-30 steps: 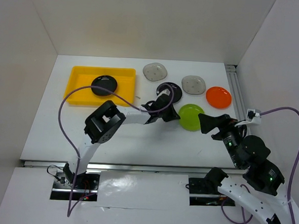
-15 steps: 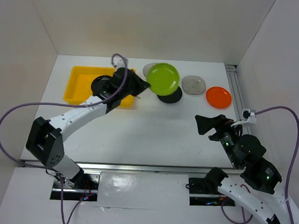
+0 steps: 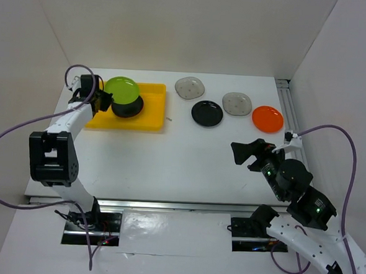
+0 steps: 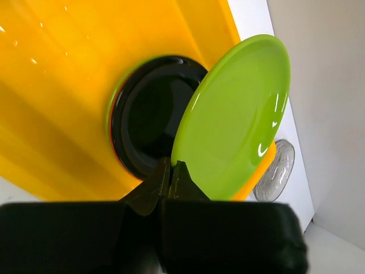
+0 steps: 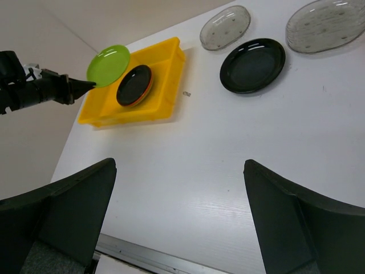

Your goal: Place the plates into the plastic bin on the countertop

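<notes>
The left gripper lowers the lime green plate onto the black plate [image 3: 128, 108] [image 4: 154, 115] in the yellow plastic bin next.
My left gripper [image 3: 104, 97] [image 4: 171, 166] is shut on the rim of a lime green plate [image 3: 121, 88] [image 4: 234, 120], which it holds tilted over the left half of the yellow plastic bin [image 3: 154, 120] [image 4: 57, 85]. In the bin lies a black plate [image 3: 130, 108] [image 4: 148, 120], with orange and green rims showing under it. On the countertop [image 3: 169, 155] lie another black plate [image 3: 207, 113], two grey speckled plates [image 3: 190, 88] [image 3: 236, 103] and an orange plate [image 3: 267, 118]. My right gripper [image 3: 247, 151] [image 5: 179, 165] hangs open above bare countertop, holding nothing.
White walls close in the countertop on three sides. A metal rail [image 3: 288, 109] runs along its right edge. A tiny scrap [image 3: 168, 118] lies just right of the bin. The left arm reaches along the left wall.
The left arm has swung the green plate leftward, from beside the black plate on the table to above the bin. The right gripper has drifted slightly left and stayed open.
</notes>
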You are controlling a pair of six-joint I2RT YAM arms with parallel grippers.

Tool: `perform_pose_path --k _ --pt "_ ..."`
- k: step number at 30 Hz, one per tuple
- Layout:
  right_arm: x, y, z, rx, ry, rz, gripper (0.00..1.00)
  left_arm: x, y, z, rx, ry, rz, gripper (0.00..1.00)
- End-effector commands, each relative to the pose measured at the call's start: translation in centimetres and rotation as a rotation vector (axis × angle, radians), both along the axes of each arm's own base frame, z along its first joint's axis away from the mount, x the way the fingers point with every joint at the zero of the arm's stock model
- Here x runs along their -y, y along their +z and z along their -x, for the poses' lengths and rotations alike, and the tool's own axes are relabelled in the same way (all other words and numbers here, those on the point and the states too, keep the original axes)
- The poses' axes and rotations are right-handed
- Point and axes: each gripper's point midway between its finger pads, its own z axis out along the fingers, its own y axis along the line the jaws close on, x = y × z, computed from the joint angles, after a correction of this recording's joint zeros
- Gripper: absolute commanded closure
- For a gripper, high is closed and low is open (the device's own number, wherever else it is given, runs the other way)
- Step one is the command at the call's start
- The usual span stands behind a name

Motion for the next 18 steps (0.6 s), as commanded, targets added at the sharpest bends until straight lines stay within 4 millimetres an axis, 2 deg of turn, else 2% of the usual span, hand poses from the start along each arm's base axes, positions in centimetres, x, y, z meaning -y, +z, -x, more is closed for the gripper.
perform_pose_path --k 1,4,6,8,9,10,12,13,14,15,16,17,18 --pt "-0.8 0.2 -0.6 0.015 0.008 -0.012 0.00 -0.8 1.6 -2.3 0.050 -0.057 0.025 1.00" --pt "-1.7 -0.5 -1.2 0.004 0.020 0.009 0.00 -1.5 0.1 -2.6 0.020 -0.074 0.035 1.00" --pt "-2.1 -0.7 -1.7 0.007 0.021 0.019 0.00 -1.3 -1.7 -2.3 -0.017 -0.097 0.059 1.00" --pt "-3.1 -1.0 -2.5 -0.004 0.031 0.027 0.00 -1.1 -2.3 -2.5 -0.014 -0.107 0.067 0.97" --pt "-3.4 -1.5 -2.8 -0.012 0.031 0.035 0.00 -0.7 -3.5 -2.5 -0.038 -0.131 0.079 0.92" --pt "-3.9 -1.9 -3.2 -0.022 0.031 0.044 0.00 -0.6 -3.7 -2.7 -0.047 -0.146 0.079 0.86" --pt "-4.8 -2.5 -3.9 -0.021 0.040 0.041 0.00 -0.5 -4.0 -2.7 -0.057 -0.161 0.080 0.60" --pt "-5.0 -3.4 -4.8 -0.038 0.016 0.062 0.00 -0.3 -4.4 -2.7 -0.066 -0.169 0.089 0.46" --pt "-5.0 -3.6 -5.5 -0.042 -0.008 0.058 0.00 -0.3 -4.4 -2.7 -0.066 -0.169 0.090 0.35" --pt "-5.2 -3.9 -6.4 -0.043 -0.026 0.045 0.00 -0.1 -4.2 -2.8 -0.054 -0.177 0.094 0.35" --pt "-4.5 -4.3 -7.7 -0.055 -0.076 0.041 0.00 -0.1 -4.1 -2.6 -0.048 -0.178 0.093 0.33" --pt "-6.0 -5.2 -9.1 -0.084 -0.035 0.019 0.00 0.0 -3.8 -2.4 -0.044 -0.178 0.092 0.28" --pt "-6.4 -5.5 -10.0 -0.095 -0.020 -0.005 0.00 -0.3 -3.8 -2.4 -0.042 -0.177 0.099 0.26"
